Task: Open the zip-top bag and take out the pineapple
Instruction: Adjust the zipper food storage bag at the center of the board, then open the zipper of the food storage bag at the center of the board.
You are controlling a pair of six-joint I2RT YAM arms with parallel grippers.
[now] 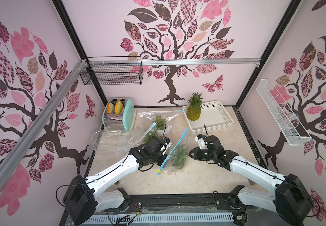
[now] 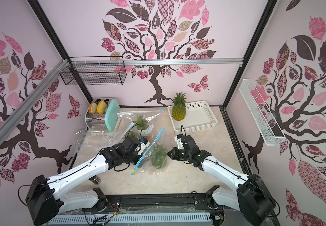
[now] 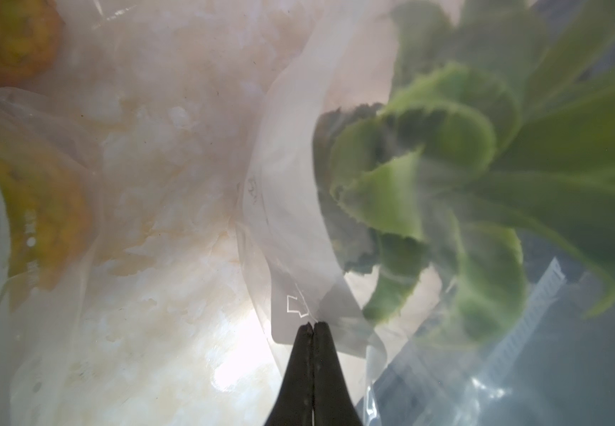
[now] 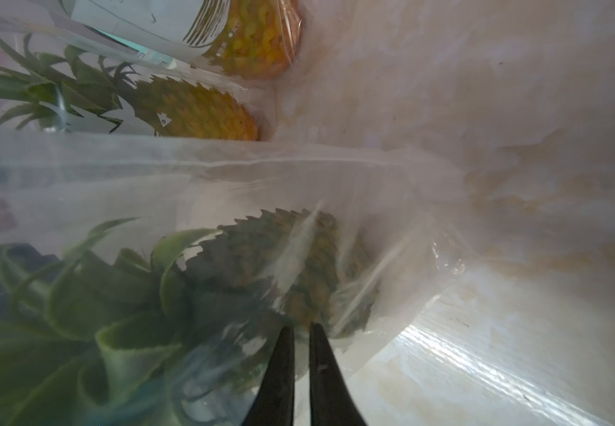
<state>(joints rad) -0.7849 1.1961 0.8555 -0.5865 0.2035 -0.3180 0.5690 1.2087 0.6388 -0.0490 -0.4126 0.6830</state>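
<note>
The left gripper moves the fold of bag film (image 3: 298,221) up and in toward the pineapple's green leaves next and releases it, because the bag still stands tilted.
The clear zip-top bag (image 1: 177,166) (image 2: 154,166) with a blue zip strip stands tilted mid-table in both top views, between my two grippers. Inside it lies the pineapple (image 1: 179,158) (image 2: 158,156), its green leaves showing through the film. My left gripper (image 1: 165,156) (image 3: 313,324) is shut on a fold of the bag film (image 3: 298,221) at the zip side, with the leaves (image 3: 446,147) close behind. My right gripper (image 1: 190,153) (image 4: 301,326) is at the bag's opposite side, jaws a sliver apart, just short of the pineapple body (image 4: 298,265).
A white basket (image 1: 222,125) at the back right holds another upright pineapple (image 1: 194,111). A toaster (image 1: 119,115) stands back left. More clear bags (image 1: 119,139) and pineapples (image 1: 161,125) lie behind the left arm. Wire shelves (image 1: 111,76) (image 1: 281,115) hang on the walls.
</note>
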